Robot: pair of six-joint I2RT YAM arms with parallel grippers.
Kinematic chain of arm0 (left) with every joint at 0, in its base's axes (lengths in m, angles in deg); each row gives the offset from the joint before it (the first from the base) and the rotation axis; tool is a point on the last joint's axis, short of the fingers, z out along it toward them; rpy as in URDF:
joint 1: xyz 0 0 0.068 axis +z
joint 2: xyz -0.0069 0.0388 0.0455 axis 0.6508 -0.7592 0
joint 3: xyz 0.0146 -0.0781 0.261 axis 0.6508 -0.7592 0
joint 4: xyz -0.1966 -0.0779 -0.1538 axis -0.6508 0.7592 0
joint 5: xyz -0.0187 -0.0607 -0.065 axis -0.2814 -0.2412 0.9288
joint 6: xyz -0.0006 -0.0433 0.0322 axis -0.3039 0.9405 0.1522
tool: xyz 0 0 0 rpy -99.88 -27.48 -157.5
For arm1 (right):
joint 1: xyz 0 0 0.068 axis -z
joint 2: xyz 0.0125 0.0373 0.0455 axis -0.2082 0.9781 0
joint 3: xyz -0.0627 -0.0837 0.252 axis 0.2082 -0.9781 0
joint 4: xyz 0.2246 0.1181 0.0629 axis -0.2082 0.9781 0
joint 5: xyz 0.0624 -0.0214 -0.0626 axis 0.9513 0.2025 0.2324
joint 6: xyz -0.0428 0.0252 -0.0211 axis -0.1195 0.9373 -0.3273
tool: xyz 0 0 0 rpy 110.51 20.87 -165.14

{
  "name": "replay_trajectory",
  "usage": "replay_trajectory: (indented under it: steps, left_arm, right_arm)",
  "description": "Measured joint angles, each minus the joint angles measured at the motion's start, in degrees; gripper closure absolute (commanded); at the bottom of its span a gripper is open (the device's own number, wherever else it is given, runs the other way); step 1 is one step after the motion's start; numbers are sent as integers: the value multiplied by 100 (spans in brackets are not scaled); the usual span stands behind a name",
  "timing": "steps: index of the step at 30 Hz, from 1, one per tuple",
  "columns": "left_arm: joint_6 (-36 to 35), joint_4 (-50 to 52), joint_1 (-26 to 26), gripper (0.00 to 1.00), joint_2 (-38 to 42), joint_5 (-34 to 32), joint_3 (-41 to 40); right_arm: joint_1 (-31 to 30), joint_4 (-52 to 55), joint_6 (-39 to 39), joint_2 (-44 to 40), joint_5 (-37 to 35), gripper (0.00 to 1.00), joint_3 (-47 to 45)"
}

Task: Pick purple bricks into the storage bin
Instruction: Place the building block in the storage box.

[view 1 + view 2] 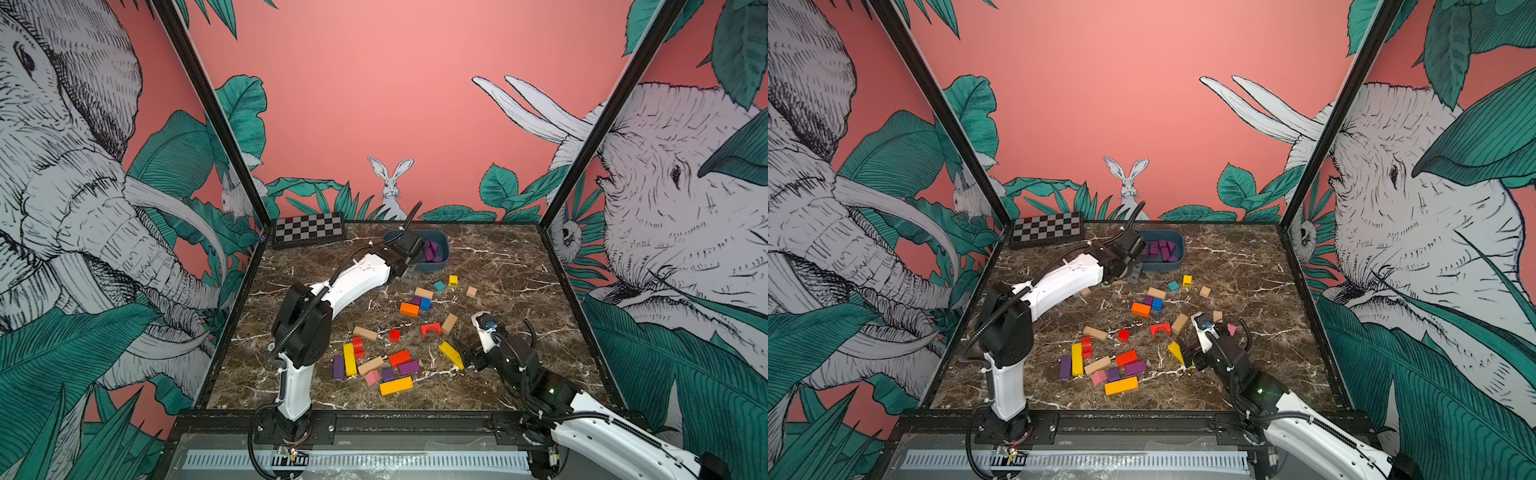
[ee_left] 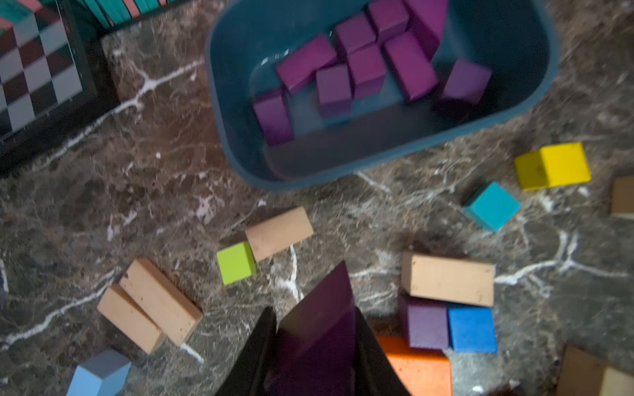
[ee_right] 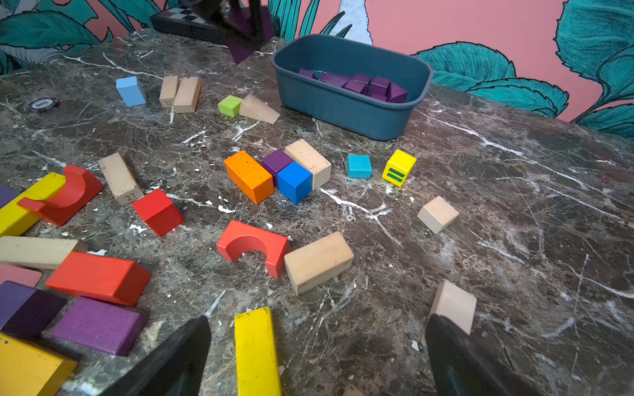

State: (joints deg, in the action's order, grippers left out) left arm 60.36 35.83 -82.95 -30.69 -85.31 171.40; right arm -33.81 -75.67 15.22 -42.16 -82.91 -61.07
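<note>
My left gripper moves outward past the storage bin's near rim over its open bottom next, since the dark purple brick hangs short of the storage bin (image 1: 446, 257). It then releases the brick.
My left gripper (image 2: 314, 315) is shut on a dark purple brick (image 2: 326, 298) that sticks out past its fingertips. In both top views it hangs just short of the storage bin (image 1: 446, 257), at the bin's near left corner. The blue-grey bin (image 2: 233, 103) holds several purple bricks (image 2: 367, 65). On the table, a purple cube (image 3: 276, 161) sits between an orange and a blue block. A purple bar (image 1: 409, 368) and two more purple bricks (image 1: 338, 366) lie in the near pile. My right gripper (image 3: 319, 329) stands open low over the table, with a yellow bar (image 3: 255, 349) between its fingers.
A checkerboard box (image 1: 308, 229) lies at the back left. Orange (image 1: 409, 309), blue (image 1: 425, 303), red arch (image 1: 431, 329), natural wood (image 2: 447, 279), green (image 2: 236, 263) and teal (image 2: 492, 205) blocks are scattered mid-table. A poker chip (image 3: 43, 103) lies at the left.
</note>
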Motion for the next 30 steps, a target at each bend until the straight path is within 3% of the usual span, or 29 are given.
replay_trajectory:
  steps: [6,10,26,30]
  left_arm:
    - [-267,122,31,70,-942,15,1598]
    - [-326,92,66,70,-1469,85,2216]
    - [-516,-227,695,68,-2981,306,3477]
    - [-555,-249,789,60,-3123,315,3556]
  right_arm:
    - [0,0,-2,81,0,0,2]
    - [0,0,-4,142,2,0,2]
    - [0,-4,-13,345,2,1,2]
    - [0,-4,-24,494,0,1,2]
